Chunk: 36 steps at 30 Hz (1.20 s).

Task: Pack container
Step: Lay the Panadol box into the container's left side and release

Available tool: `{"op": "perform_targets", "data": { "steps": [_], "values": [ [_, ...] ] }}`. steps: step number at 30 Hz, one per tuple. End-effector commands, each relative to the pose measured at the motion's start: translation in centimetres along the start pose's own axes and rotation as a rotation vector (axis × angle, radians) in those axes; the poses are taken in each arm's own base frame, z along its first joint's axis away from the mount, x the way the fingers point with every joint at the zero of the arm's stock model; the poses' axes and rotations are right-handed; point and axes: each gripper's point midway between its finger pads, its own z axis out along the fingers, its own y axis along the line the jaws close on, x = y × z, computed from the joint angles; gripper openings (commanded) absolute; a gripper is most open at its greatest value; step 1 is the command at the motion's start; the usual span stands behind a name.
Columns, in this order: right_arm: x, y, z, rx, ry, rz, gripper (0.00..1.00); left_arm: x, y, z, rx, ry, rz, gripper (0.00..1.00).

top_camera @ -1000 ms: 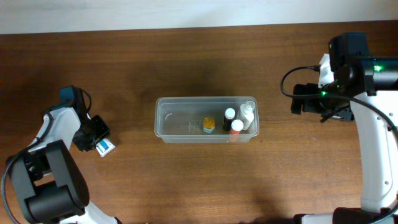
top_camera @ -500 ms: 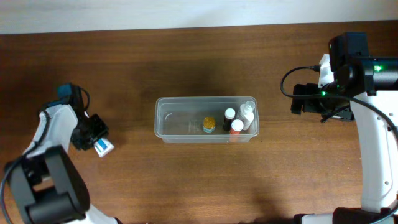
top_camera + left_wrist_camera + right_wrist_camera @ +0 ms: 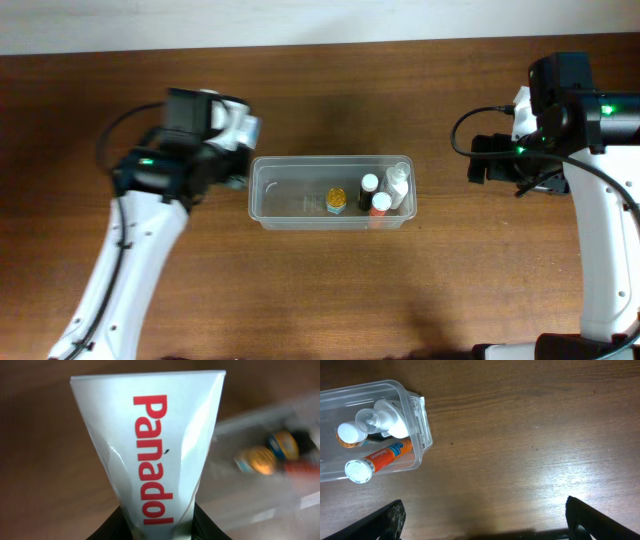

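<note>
The space inside the container's end beside the orange-capped jar is empty, so the left gripper will next swing over that end, turning, and bring the Panadol box down inside.
The clear plastic container (image 3: 290, 163) lies at the table's middle and holds an orange-capped jar (image 3: 336, 200), a dark bottle with a white cap (image 3: 369, 185), an orange tube (image 3: 379, 208) and a white bottle (image 3: 398, 180). My left gripper (image 3: 238, 140) is shut on a white Panadol box (image 3: 150, 435) and holds it just past the container's left end; the container (image 3: 265, 407) shows blurred in the left wrist view. My right gripper (image 3: 488, 160) is open and empty, off to the right of the container (image 3: 417, 420).
Bare brown wooden table surrounds the container. A pale wall edge runs along the back of the table (image 3: 320, 20). The right arm's white body (image 3: 600, 230) stands along the right side.
My left arm has swung from the far left of the table up and to the right, carrying the Panadol box to the container's left end. The right arm has not moved.
</note>
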Motion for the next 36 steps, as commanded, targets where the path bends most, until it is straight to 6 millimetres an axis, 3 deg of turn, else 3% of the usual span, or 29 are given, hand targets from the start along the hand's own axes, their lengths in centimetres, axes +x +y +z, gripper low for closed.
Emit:
{"op": "perform_targets", "data": {
  "steps": [1,6,11,14,19,27,31,36],
  "values": [
    [-0.1,-0.1,0.1,-0.005,0.0,-0.003,0.94,-0.3,-3.2,0.9,0.057,0.0,0.282,0.29],
    [-0.1,-0.1,0.1,-0.005,-0.001,-0.003,0.94,-1.0,-6.0,2.7,0.096,-0.014,0.391,0.21],
    [-0.1,-0.1,0.1,-0.005,-0.001,-0.003,0.94,-0.7,-7.8,5.5,0.128,0.02,0.435,0.27],
    [-0.1,-0.1,0.1,-0.005,-0.001,-0.003,0.94,0.3,-8.3,7.4,0.143,0.071,0.466,0.35],
    [-0.3,0.0,0.1,-0.006,-0.008,-0.003,0.95,2.1,-8.8,10.3,0.174,0.147,0.601,0.35],
    [-0.4,0.0,0.1,-0.006,-0.012,-0.004,0.94,3.7,-9.3,12.6,0.211,0.202,0.764,0.36],
    [-0.4,0.0,0.1,-0.007,-0.012,-0.004,0.94,4.6,-9.3,13.7,0.223,0.235,0.776,0.45],
    [-0.4,0.0,0.1,-0.006,-0.012,-0.004,0.94,5.8,-9.3,15.3,0.238,0.28,0.773,0.5]
  ]
}}
